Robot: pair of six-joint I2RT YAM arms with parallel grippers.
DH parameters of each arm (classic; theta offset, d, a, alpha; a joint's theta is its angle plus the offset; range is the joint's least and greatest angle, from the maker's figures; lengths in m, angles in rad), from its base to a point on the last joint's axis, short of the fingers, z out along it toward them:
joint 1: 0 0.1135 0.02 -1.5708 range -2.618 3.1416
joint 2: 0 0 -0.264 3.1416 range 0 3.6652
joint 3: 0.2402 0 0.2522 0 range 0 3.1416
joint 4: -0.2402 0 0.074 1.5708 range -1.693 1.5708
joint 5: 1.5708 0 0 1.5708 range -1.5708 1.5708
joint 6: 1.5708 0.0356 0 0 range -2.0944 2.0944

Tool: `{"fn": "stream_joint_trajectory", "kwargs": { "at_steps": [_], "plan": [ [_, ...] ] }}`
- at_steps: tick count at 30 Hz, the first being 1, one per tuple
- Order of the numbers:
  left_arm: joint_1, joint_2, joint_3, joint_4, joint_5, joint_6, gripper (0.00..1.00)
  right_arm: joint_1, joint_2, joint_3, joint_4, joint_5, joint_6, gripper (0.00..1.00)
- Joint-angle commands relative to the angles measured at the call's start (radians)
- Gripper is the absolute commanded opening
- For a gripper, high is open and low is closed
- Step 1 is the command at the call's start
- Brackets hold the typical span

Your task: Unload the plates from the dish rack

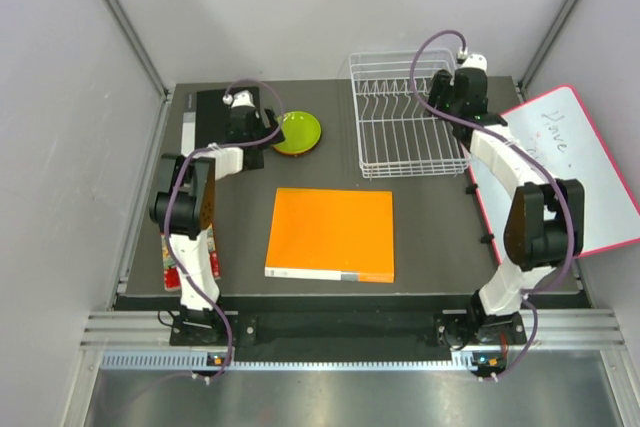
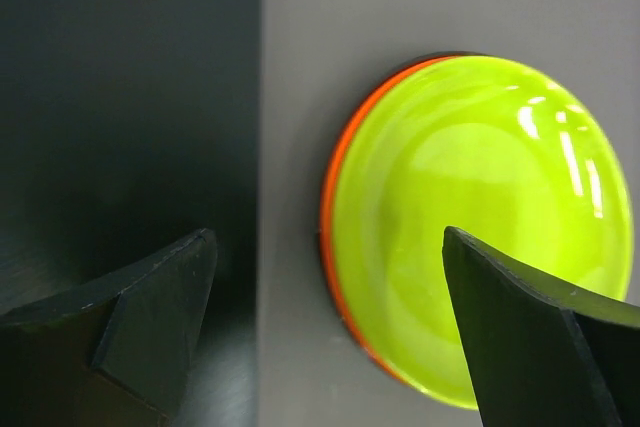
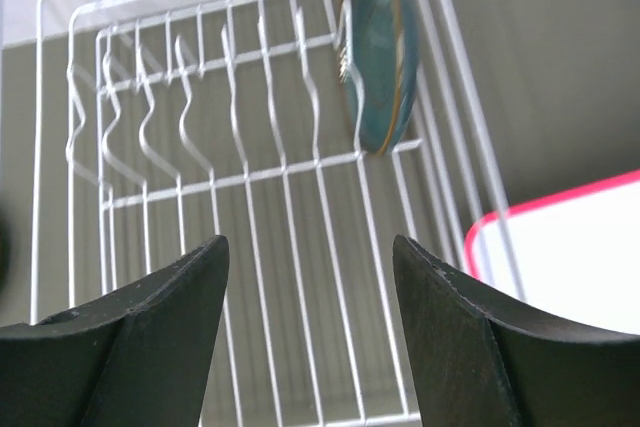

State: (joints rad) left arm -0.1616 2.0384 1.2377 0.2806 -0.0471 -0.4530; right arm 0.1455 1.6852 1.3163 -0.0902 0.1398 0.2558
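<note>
My right gripper moves down and away from my base to the dark grey-blue plate's near rim (image 3: 401, 93) next.
The lime green plate (image 1: 297, 133) lies flat on the table left of the dish rack (image 1: 407, 117), stacked on the orange plate, whose rim (image 2: 334, 172) shows under it in the left wrist view (image 2: 480, 217). My left gripper (image 1: 245, 125) is open, just left of this stack and above the table. The white wire dish rack (image 3: 250, 177) holds one dark grey-blue plate (image 3: 378, 52) upright at its right end. My right gripper (image 1: 445, 95) is open above the rack, apart from that plate. The dark red plate is just in view under the orange plate.
A big flat orange square (image 1: 332, 234) lies mid-table. A pink-edged whiteboard (image 1: 570, 172) leans at the right. A black board (image 1: 225, 112) lies at the far left under my left arm. Enclosure walls stand on three sides.
</note>
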Motion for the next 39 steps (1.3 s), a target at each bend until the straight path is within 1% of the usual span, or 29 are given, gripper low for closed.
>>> {"fn": "stream_joint_trajectory", "kwargs": {
  "at_steps": [1, 5, 8, 9, 12, 13, 14, 19, 23, 26, 28, 31, 32, 34, 35, 37, 38, 39],
  "plan": [
    [-0.001, -0.098, 0.054, -0.078, -0.097, 0.046, 0.99, -0.011, 0.072, 0.144, -0.04, 0.132, -0.084, 0.67],
    [-0.001, -0.135, 0.03, -0.078, -0.079, 0.045, 0.99, -0.011, 0.16, 0.251, -0.068, 0.202, -0.118, 0.66],
    [-0.001, -0.17, 0.009, -0.057, -0.033, 0.043, 0.99, -0.012, 0.231, 0.322, -0.075, 0.21, -0.142, 0.63],
    [-0.001, -0.181, 0.006, -0.058, 0.004, 0.042, 0.99, -0.012, 0.249, 0.337, -0.074, 0.213, -0.153, 0.63],
    [-0.004, -0.221, -0.006, -0.064, 0.042, 0.028, 0.99, -0.015, 0.315, 0.411, -0.091, 0.224, -0.165, 0.59],
    [-0.007, -0.245, -0.01, -0.066, 0.085, 0.024, 0.99, -0.017, 0.344, 0.444, -0.092, 0.222, -0.167, 0.58],
    [-0.01, -0.257, -0.023, -0.064, 0.092, 0.02, 0.99, -0.017, 0.358, 0.458, -0.094, 0.225, -0.171, 0.56],
    [-0.03, -0.336, -0.049, -0.064, 0.138, 0.023, 0.99, -0.024, 0.436, 0.54, -0.108, 0.247, -0.179, 0.55],
    [-0.056, -0.383, -0.069, -0.077, 0.128, 0.043, 0.99, -0.034, 0.465, 0.554, -0.1, 0.239, -0.176, 0.55],
    [-0.061, -0.388, -0.064, -0.089, 0.185, 0.027, 0.99, -0.044, 0.493, 0.574, -0.103, 0.233, -0.167, 0.55],
    [-0.072, -0.392, -0.075, -0.067, 0.191, 0.02, 0.99, -0.058, 0.511, 0.577, -0.1, 0.209, -0.158, 0.55],
    [-0.079, -0.389, -0.087, -0.054, 0.213, 0.013, 0.99, -0.069, 0.541, 0.595, -0.083, 0.17, -0.158, 0.51],
    [-0.079, -0.386, -0.087, -0.049, 0.22, 0.013, 0.99, -0.069, 0.55, 0.603, -0.083, 0.161, -0.165, 0.46],
    [-0.079, -0.382, -0.087, -0.044, 0.228, 0.014, 0.99, -0.069, 0.571, 0.624, -0.082, 0.143, -0.171, 0.4],
    [-0.079, -0.382, -0.087, -0.043, 0.227, 0.016, 0.99, -0.069, 0.574, 0.627, -0.079, 0.132, -0.181, 0.35],
    [-0.079, -0.382, -0.087, -0.043, 0.228, 0.023, 0.99, -0.069, 0.577, 0.629, -0.068, 0.119, -0.182, 0.29],
    [-0.079, -0.382, -0.087, -0.044, 0.227, 0.025, 0.99, -0.069, 0.576, 0.629, -0.065, 0.116, -0.185, 0.21],
    [-0.079, -0.383, -0.087, -0.044, 0.225, 0.025, 0.99, -0.069, 0.573, 0.629, -0.062, 0.115, -0.184, 0.15]
  ]
}}
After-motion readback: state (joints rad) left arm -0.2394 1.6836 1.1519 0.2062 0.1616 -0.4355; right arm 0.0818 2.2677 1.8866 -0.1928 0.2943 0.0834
